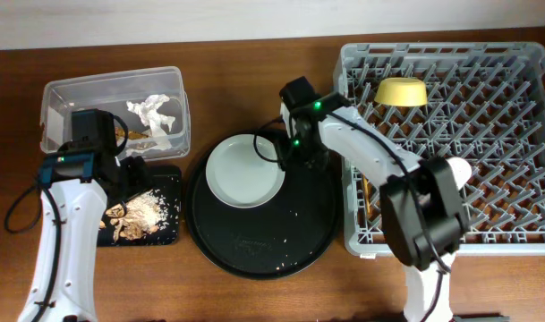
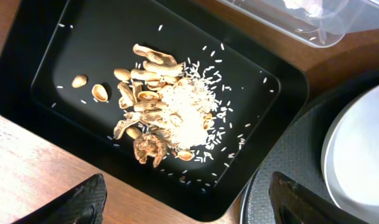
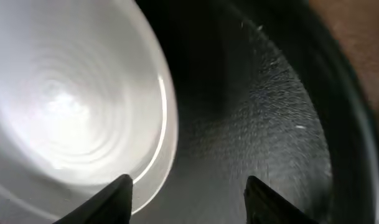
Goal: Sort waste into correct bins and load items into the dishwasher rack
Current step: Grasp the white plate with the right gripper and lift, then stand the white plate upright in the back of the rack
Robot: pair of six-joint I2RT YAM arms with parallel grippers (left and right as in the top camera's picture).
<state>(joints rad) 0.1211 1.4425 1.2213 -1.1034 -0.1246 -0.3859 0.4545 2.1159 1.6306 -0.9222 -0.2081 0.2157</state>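
The robot's right gripper has to go down next, moving toward the pale plate's middle, onto its rim on the rack side [image 1: 282, 167] [image 3: 166, 163].
The pale plate [image 1: 245, 170] lies on the round black tray. My right gripper [image 1: 286, 152] is open and empty, low over the plate's right rim; in the right wrist view [image 3: 189, 194] one finger is over the plate [image 3: 71, 106]. My left gripper [image 1: 133, 172] is open and empty above the shallow black tray [image 1: 169, 183], which holds the food scraps [image 1: 136, 215] and rice [image 2: 177, 112]. The clear tub [image 1: 57, 94] holds the tissue [image 1: 154, 112] and the wrapper [image 1: 133, 134]. The yellow bowl [image 1: 400, 91] stands in the grey rack [image 1: 523, 63]. Chopsticks [image 1: 368, 199] lie at the rack's left edge.
The large round black tray [image 1: 263, 241] sits between the shallow tray and the rack, with a few rice grains on it. It also shows in the left wrist view [image 2: 289, 162] and the right wrist view [image 3: 257, 124]. My right arm crosses the rack's left part.
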